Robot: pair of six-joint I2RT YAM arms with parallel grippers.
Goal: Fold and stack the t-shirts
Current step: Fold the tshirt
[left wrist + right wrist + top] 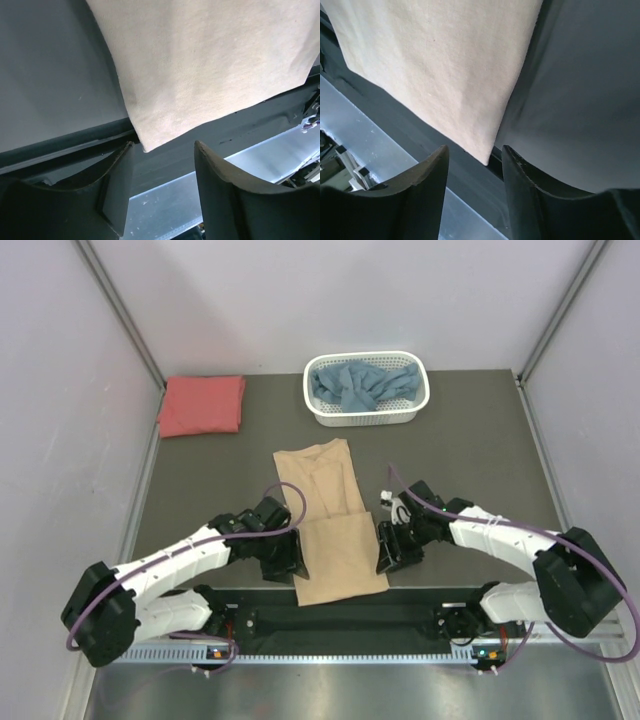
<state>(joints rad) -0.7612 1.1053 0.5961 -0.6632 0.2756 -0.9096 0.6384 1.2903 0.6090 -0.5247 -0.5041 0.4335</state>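
Note:
I will bring my right gripper down and back onto the tan t-shirt's near corner (pixel 386 587) (pixel 485 159), because that corner hangs past the front edge of the table and my fingers can go around it freely.
The tan t-shirt (pixel 328 520) lies as a long narrow strip down the middle of the table, its near hem hanging over the front edge. My left gripper (pixel 288 565) is open at its near left corner (pixel 145 145), not holding it. My right gripper (pixel 385 558) is open at its near right corner (pixel 487 157), also empty. The tan cloth fills only part of both wrist views (pixel 210 60) (pixel 440 65). The coral-red t-shirt (pixel 201 405) lies folded at the far left. The dusty blue t-shirt (pixel 362 384) is crumpled inside the basket.
A white lattice basket (pixel 420 400) stands at the back middle. The table's dark front edge (pixel 65 142) and the metal rail (pixel 365 145) run just below both grippers. Grey walls close the sides and back.

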